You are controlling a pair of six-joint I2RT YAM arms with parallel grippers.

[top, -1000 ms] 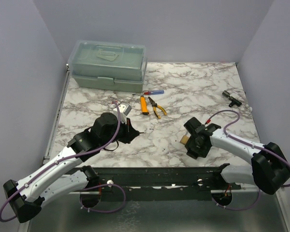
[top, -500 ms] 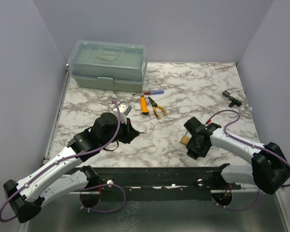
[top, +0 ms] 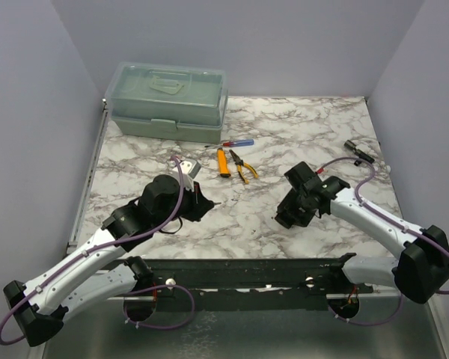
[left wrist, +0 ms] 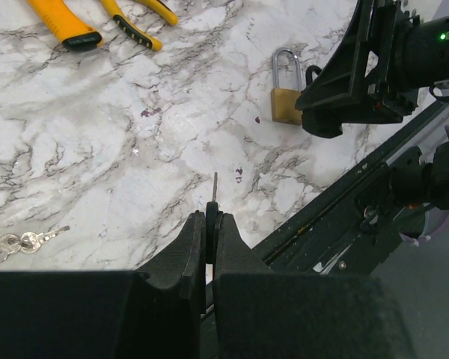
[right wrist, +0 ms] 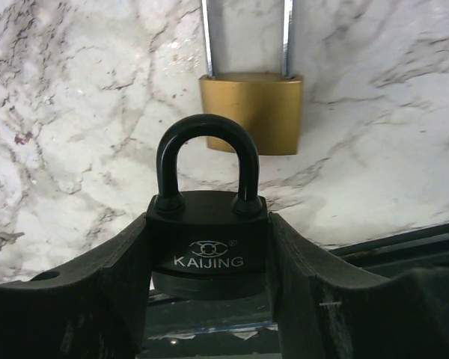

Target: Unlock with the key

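I will next move my right gripper down toward the left in the top view, past the brass padlock [left wrist: 286, 103] and onto the marble next to it, because that spot of marble is bare.
My left gripper [top: 206, 203] [left wrist: 207, 218] is shut on a small key [left wrist: 215, 187]. Its black head is pinched between the fingers and its thin blade points forward, above the marble table. My right gripper [top: 287, 218] [right wrist: 209, 224] is shut on a black "KAIJING" padlock [right wrist: 207, 250], held by the body with its closed shackle pointing away. In the left wrist view the right gripper [left wrist: 344, 97] is ahead and to the right of the key. A brass padlock [left wrist: 286, 103] [right wrist: 251, 112] lies flat on the table just beyond the black one.
A green toolbox [top: 167, 101] stands at the back left. An orange knife [top: 222, 162], pliers [top: 243, 166] and a screwdriver [top: 236, 142] lie mid-table. Spare keys [left wrist: 22, 241] lie left of my left gripper. A black part [top: 358, 149] lies far right. A dark rail [top: 247, 273] borders the near edge.
My right arm has swung back and left with the black padlock, and its wrist has turned. The left arm has shifted only slightly.
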